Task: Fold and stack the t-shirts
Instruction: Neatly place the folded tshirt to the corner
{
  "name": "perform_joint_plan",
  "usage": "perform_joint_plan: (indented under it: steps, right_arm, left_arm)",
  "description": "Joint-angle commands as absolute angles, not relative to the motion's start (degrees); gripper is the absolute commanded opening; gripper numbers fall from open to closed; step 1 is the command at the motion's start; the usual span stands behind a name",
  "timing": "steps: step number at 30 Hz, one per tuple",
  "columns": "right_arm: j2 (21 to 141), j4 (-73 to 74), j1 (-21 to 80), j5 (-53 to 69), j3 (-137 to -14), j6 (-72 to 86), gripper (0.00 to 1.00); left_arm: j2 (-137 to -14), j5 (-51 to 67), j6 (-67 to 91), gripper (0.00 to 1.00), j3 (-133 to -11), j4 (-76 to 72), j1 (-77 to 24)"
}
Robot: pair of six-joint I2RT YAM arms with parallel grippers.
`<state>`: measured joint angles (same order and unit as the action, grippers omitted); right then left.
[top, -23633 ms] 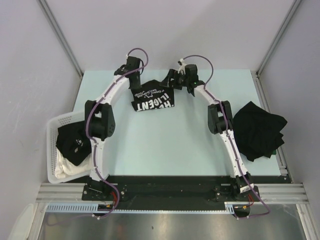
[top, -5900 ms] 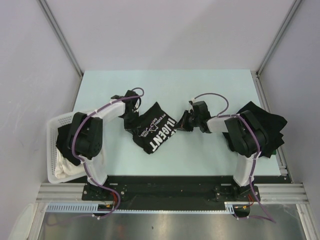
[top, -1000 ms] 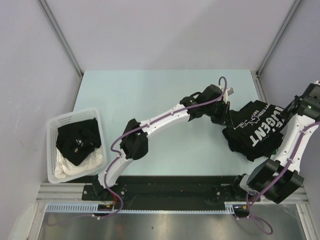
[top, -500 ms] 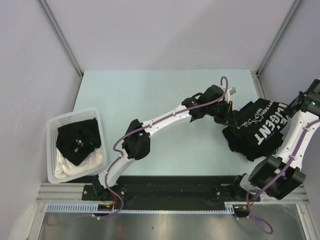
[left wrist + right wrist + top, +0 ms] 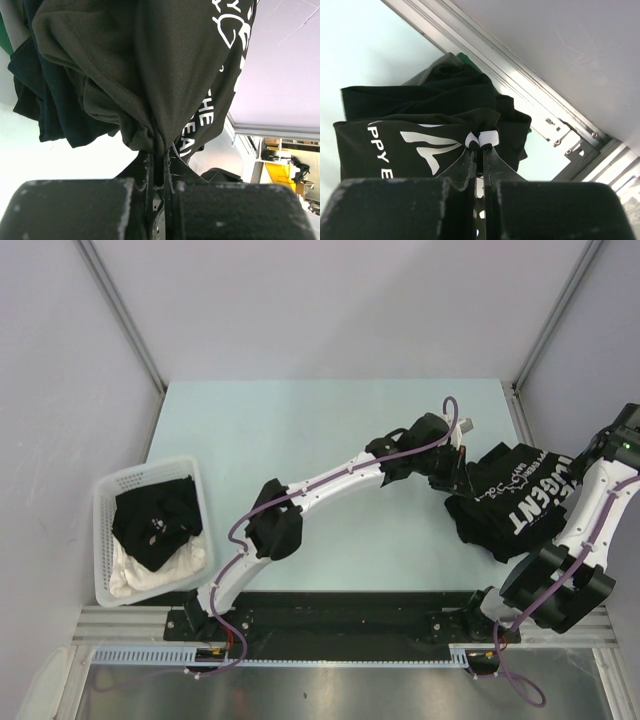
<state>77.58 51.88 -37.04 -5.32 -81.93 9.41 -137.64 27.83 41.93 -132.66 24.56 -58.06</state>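
I should move my right gripper down onto the pile's end (image 5: pixel 562 483) (image 5: pixel 504 125) beside the bar and let go of the pinched edge of the t-shirt, because the folded t-shirt already stretches over the pile.
A folded black t-shirt (image 5: pixel 520 498) with white lettering hangs between both grippers over the pile of black t-shirts (image 5: pixel 485 530) at the table's right edge. My left gripper (image 5: pixel 460 476) is shut on the shirt's left edge; in the left wrist view the fabric (image 5: pixel 150 65) bunches into the closed jaws (image 5: pixel 159 152), with the pile (image 5: pixel 45 110) beyond. My right gripper (image 5: pixel 580 460) is shut on the shirt's right edge; the right wrist view shows the jaws (image 5: pixel 482 145) pinching printed fabric (image 5: pixel 395 145) above the pile (image 5: pixel 455 85). Another black t-shirt (image 5: pixel 155 520) lies in the basket.
A white lattice basket (image 5: pixel 140 468) stands at the table's left edge and also holds a white cloth (image 5: pixel 150 575). The metal rail (image 5: pixel 520 415) borders the table just right of the pile, seen close as the rail (image 5: pixel 530 95). The left arm reaches across the pale green table (image 5: pixel 300 430).
Both grippers have carried the lettered shirt a long way right to the pile. Both grips have held throughout.
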Motion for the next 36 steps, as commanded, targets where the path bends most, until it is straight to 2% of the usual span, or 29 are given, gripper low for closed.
perform_joint_plan:
  steps: [1,11,12,13,16,17,19,20,23,25,31,32,36]
  right_arm:
    - [78.6,48.1,-38.9,-10.9,-81.8,10.9,0.00]
    - [79.7,45.8,-39.3,-14.0,-79.4,12.0,0.00]
    - [79.9,45.8,-39.3,-14.3,-79.3,12.0,0.00]
    - [80.2,45.8,-39.3,-14.8,-79.4,12.1,0.00]
    - [80.9,45.6,-39.3,-15.4,-79.2,12.6,0.10]
    - [81.1,45.6,-39.3,-15.6,-79.2,12.7,0.21]
    - [81.8,45.5,-39.3,-15.6,-79.2,13.1,0.27]
    - [81.9,45.5,-39.3,-15.4,-79.2,13.1,0.34]
    - [82.4,45.3,-39.3,-14.9,-79.3,13.4,0.45]
    - [82.0,44.9,-39.3,-14.5,-79.2,13.4,0.48]
    - [80.1,44.4,-38.1,-13.2,-79.3,13.0,0.53]
    - [79.7,44.3,-37.9,-13.3,-79.4,13.0,0.53]
    - [78.6,45.0,-37.5,-13.0,-79.4,13.1,0.54]
  left_arm:
    - [-136.5,30.1,40.1,0.00,-132.0,26.1,-58.3]
    - [-136.4,30.3,39.5,0.00,-131.9,25.8,-58.3]
    - [-136.3,30.1,39.5,0.08,-131.8,25.5,-58.2]
    - [-136.2,30.1,39.5,0.12,-131.8,25.5,-58.3]
    - [-136.4,30.2,39.8,0.15,-131.9,25.0,-58.3]
    - [-136.5,30.1,39.9,0.16,-131.9,25.0,-58.3]
    - [-136.6,30.4,40.1,0.18,-131.9,25.0,-58.3]
    - [-136.6,30.5,40.2,0.18,-132.0,25.0,-58.3]
    - [-136.6,30.7,40.0,0.21,-131.9,25.1,-58.2]
    - [-136.2,30.7,39.9,0.25,-132.0,25.3,-58.3]
    - [-135.7,31.0,39.4,0.44,-131.7,25.2,-58.3]
    - [-135.6,30.9,39.5,0.53,-131.4,25.3,-58.2]
    - [-134.7,30.2,39.0,0.70,-130.1,25.7,-58.2]
